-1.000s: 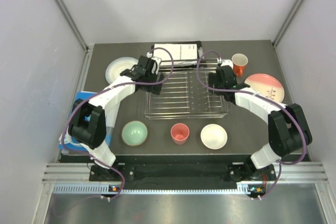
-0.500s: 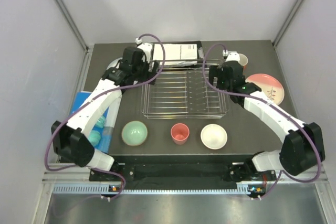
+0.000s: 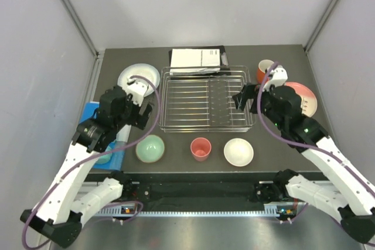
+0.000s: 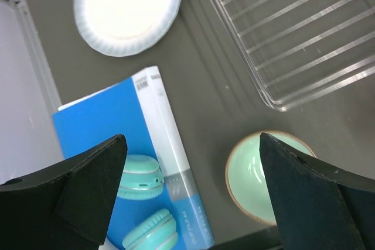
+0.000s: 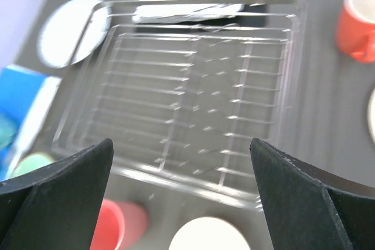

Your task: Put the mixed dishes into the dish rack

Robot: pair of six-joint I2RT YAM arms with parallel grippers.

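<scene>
I will move my open left gripper down and back and close it on the mint bowl's rim by the blue box, because the bowl sits with its opening up.
The dish rack point(image 3: 205, 128) stands mid-table with nothing in it, also seen in the wrist views point(image 4: 293, 33) point(image 5: 199, 86). Behind its left corner lies the white plate point(image 3: 139, 76) point(image 4: 127, 9). The orange mug point(image 3: 265, 69) point(image 5: 357, 24) and the pink plate point(image 3: 304, 99) are at its right. In front sit the mint bowl point(image 3: 150, 148) point(image 4: 258, 174), the pink cup point(image 3: 201, 149) point(image 5: 114, 226) and the white-inside bowl point(image 3: 238, 151) point(image 5: 205, 235). My left gripper point(image 3: 143, 114) point(image 4: 193, 185) hangs open left of the rack. My right gripper point(image 3: 241, 99) point(image 5: 181, 191) is open over the rack's right edge.
A blue box point(image 3: 94, 112) point(image 4: 99, 133) with teal headphones pictured on it lies at the table's left edge. A white printed paper on a black board point(image 3: 196, 58) sits behind the rack. Grey walls close in on both sides and at the back.
Both arms have pulled back from the rack's far corners toward the near side and risen. Both sets of jaws have opened wider. The dishes have not moved.
</scene>
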